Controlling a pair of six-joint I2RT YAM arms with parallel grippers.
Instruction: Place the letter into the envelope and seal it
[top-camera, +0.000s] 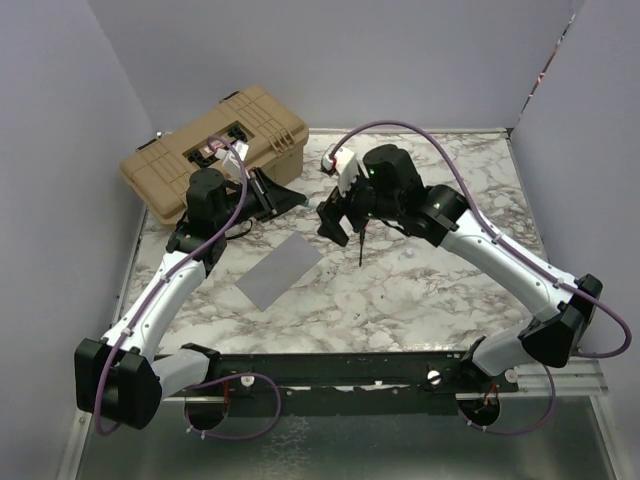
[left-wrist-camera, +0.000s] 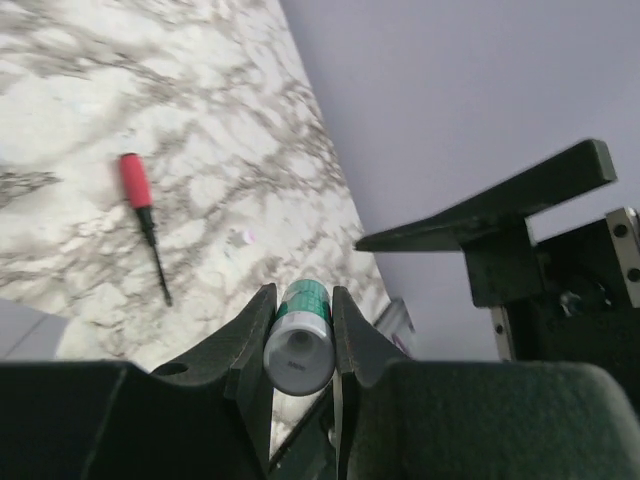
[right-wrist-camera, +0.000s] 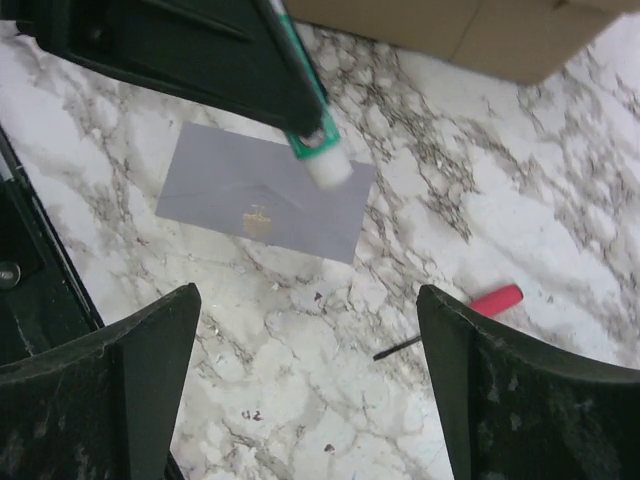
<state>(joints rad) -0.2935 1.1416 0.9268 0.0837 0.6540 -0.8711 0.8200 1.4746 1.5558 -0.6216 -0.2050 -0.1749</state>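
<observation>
My right gripper swings over next, lowering its open fingers onto the small white cap (top-camera: 408, 253), below it and to its right in the top view.
The pale grey envelope (top-camera: 278, 272) lies flat on the marble table, with a small tan mark on its face in the right wrist view (right-wrist-camera: 262, 192). The tan letter is not in view. My left gripper (top-camera: 262, 192) is shut on a green-and-white glue stick (left-wrist-camera: 300, 340) and holds it above the envelope's far corner; the stick's white tip (right-wrist-camera: 322, 160) shows in the right wrist view. My right gripper (right-wrist-camera: 310, 330) is open and empty, hovering above the table just right of the envelope (top-camera: 335, 222).
A big tan hard case (top-camera: 215, 150) stands at the back left, behind the left gripper. A red-handled screwdriver (right-wrist-camera: 480, 305) lies on the table under the right gripper, also seen in the left wrist view (left-wrist-camera: 145, 220). Grey walls enclose the table.
</observation>
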